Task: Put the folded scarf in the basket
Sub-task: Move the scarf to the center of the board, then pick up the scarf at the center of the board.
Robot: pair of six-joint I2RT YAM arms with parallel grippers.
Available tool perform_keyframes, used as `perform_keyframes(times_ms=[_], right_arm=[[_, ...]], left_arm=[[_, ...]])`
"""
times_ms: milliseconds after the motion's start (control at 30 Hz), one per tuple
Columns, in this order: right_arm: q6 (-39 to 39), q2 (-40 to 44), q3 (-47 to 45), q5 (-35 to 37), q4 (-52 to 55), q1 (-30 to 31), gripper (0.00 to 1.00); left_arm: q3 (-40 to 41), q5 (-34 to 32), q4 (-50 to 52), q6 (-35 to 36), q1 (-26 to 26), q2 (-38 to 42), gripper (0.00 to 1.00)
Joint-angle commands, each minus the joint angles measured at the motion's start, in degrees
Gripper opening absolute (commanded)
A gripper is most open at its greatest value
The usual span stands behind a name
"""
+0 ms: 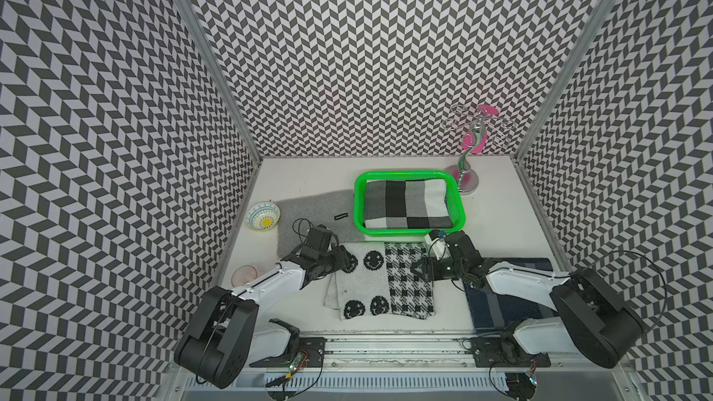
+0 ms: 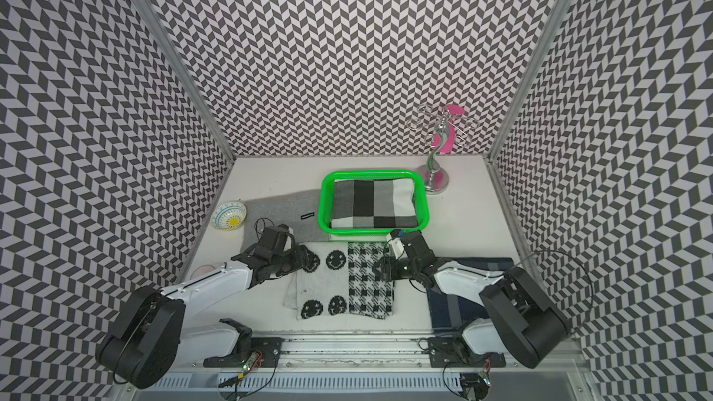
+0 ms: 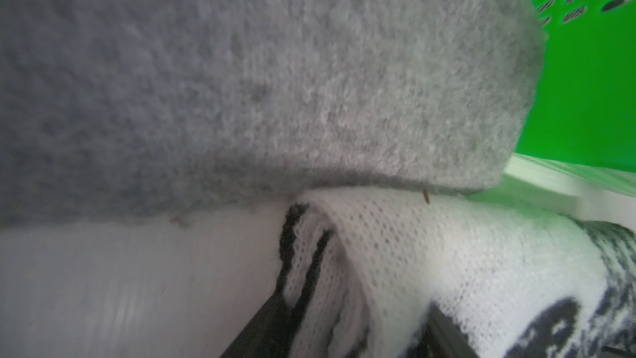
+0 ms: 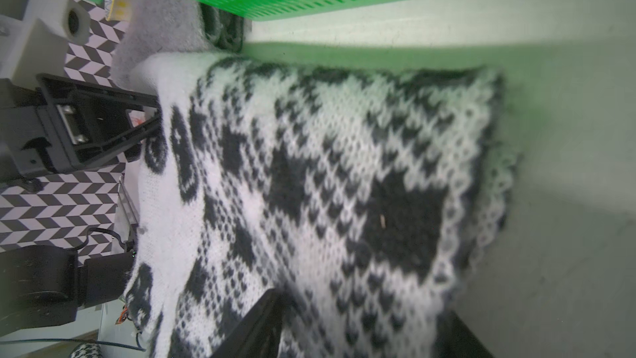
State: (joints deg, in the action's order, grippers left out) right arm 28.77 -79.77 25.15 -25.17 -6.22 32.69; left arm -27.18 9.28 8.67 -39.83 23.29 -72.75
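Observation:
The left gripper will next stay low and close its fingers on the scarf's white folded edge [image 1: 340, 275] [image 3: 375, 305], because that edge is already between its open fingers.
A folded knit scarf [image 1: 382, 283] [image 2: 343, 283], black and white with smiley faces on one half and houndstooth on the other, lies flat on the table in front of the green basket [image 1: 359, 206] [image 2: 324, 206]. My left gripper [image 1: 345, 262] [image 3: 351, 332] is at the scarf's left edge, open, with the white folded edge [image 3: 361, 253] between its fingers. At the scarf's right edge my right gripper [image 1: 416, 268] [image 4: 361, 332] is open too, straddling the houndstooth edge [image 4: 344, 184]. Inside the basket lies a grey, black and white checked cloth [image 1: 407, 204].
A grey felt cloth [image 1: 308, 214] [image 3: 241, 80] lies left of the basket, touching the scarf's far edge. A patterned bowl [image 1: 263, 217] and a pink glass [image 1: 245, 273] stand at the left. Behind the basket on the right is a chrome stand [image 1: 468, 171]. A navy striped cloth [image 1: 497, 302] lies under the right arm.

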Motion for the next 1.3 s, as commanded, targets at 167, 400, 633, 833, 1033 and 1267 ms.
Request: perform_keyframes(times_ms=[167, 400, 633, 833, 1033, 1267], right_arm=[[2.7, -5.7, -1.3, 0.0, -2.3, 3.4, 0.63], [1.6, -7.0, -0.5, 0.5, -3.9, 4.6, 0.34], [0.0, -2.5, 1.0, 2.4, -2.4, 4.6, 0.06], [-2.9, 4.4, 2.8, 4.4, 3.3, 4.5, 0.00], [-4.5, 8.3, 4.8, 5.8, 9.5, 4.5, 0.00], [-7.8, 14.6, 7.9, 12.1, 14.3, 4.4, 0.00]], left_arm=[[4.5, 3.8, -2.9, -2.4, 3.1, -0.6, 0.55], [3.9, 7.3, -6.1, -0.9, 3.2, -2.0, 0.26], [1.6, 7.5, -4.8, 1.6, 3.6, 1.7, 0.00], [-2.6, 7.0, -1.8, 3.3, 4.2, 3.2, 0.00], [-6.4, 4.7, 0.1, 3.5, 6.2, 3.6, 0.00], [-9.9, 2.4, 3.2, 4.4, 7.4, 5.4, 0.00]])
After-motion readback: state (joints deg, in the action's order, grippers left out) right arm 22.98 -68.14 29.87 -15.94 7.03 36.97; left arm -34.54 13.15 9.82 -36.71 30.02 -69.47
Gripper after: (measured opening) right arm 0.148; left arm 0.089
